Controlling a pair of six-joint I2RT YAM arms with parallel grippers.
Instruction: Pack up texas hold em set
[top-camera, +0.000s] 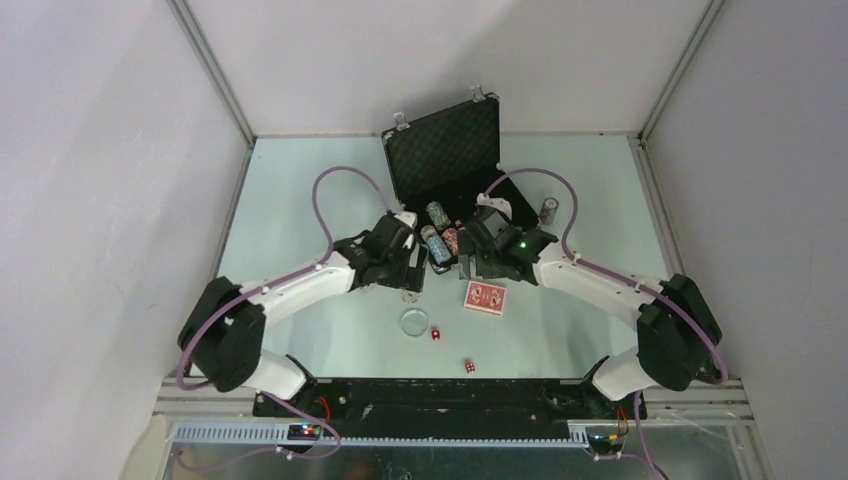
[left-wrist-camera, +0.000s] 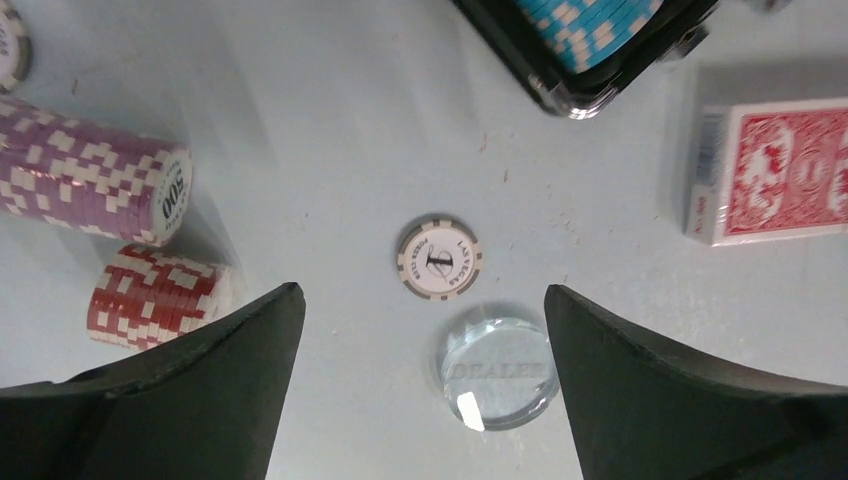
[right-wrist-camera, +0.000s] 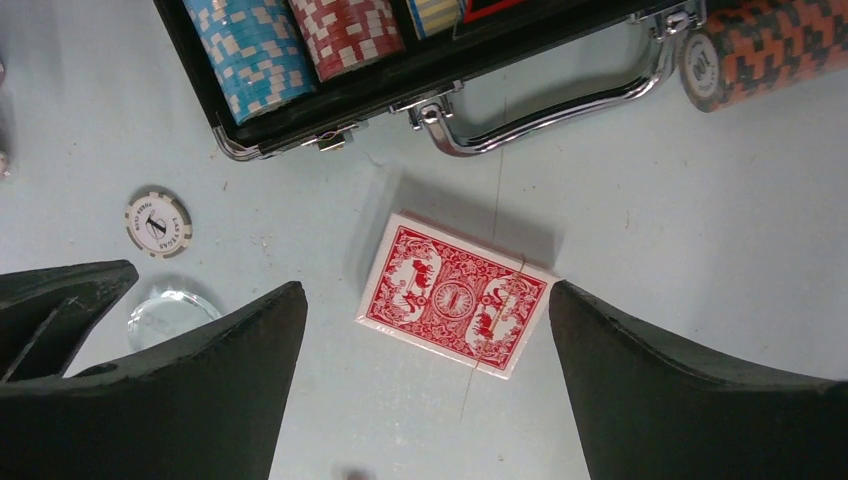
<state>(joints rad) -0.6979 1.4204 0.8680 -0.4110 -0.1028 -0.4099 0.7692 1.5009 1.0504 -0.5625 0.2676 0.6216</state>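
Note:
The white chip lies flat on the tabletop below, between the open fingers of my left gripper. My left gripper will next go down and close on the opposite edges of the white chip (top-camera: 409, 297) (left-wrist-camera: 438, 260).
The black briefcase (top-camera: 440, 150) stands open at the back; its base holds blue (right-wrist-camera: 250, 50) and red chip stacks (right-wrist-camera: 345, 30) behind the silver handle (right-wrist-camera: 560, 100). My left gripper (top-camera: 408, 278) is open and empty above the table, with a single white chip (left-wrist-camera: 438, 260) and the clear dealer disc (left-wrist-camera: 497, 372) between its fingers (left-wrist-camera: 420, 290). My right gripper (top-camera: 472, 265) is open and empty over the red-backed card deck (right-wrist-camera: 455, 300). Purple (left-wrist-camera: 90, 185) and red loose stacks (left-wrist-camera: 150, 295) lie left of the left gripper. Two red dice (top-camera: 436, 334) lie near the front.
An orange-and-black chip stack (right-wrist-camera: 770, 45) lies right of the handle. Another chip stack (top-camera: 549, 210) stands right of the case. The second die (top-camera: 467, 367) is near the front edge. The two grippers are close together, side by side. Grey walls enclose the table.

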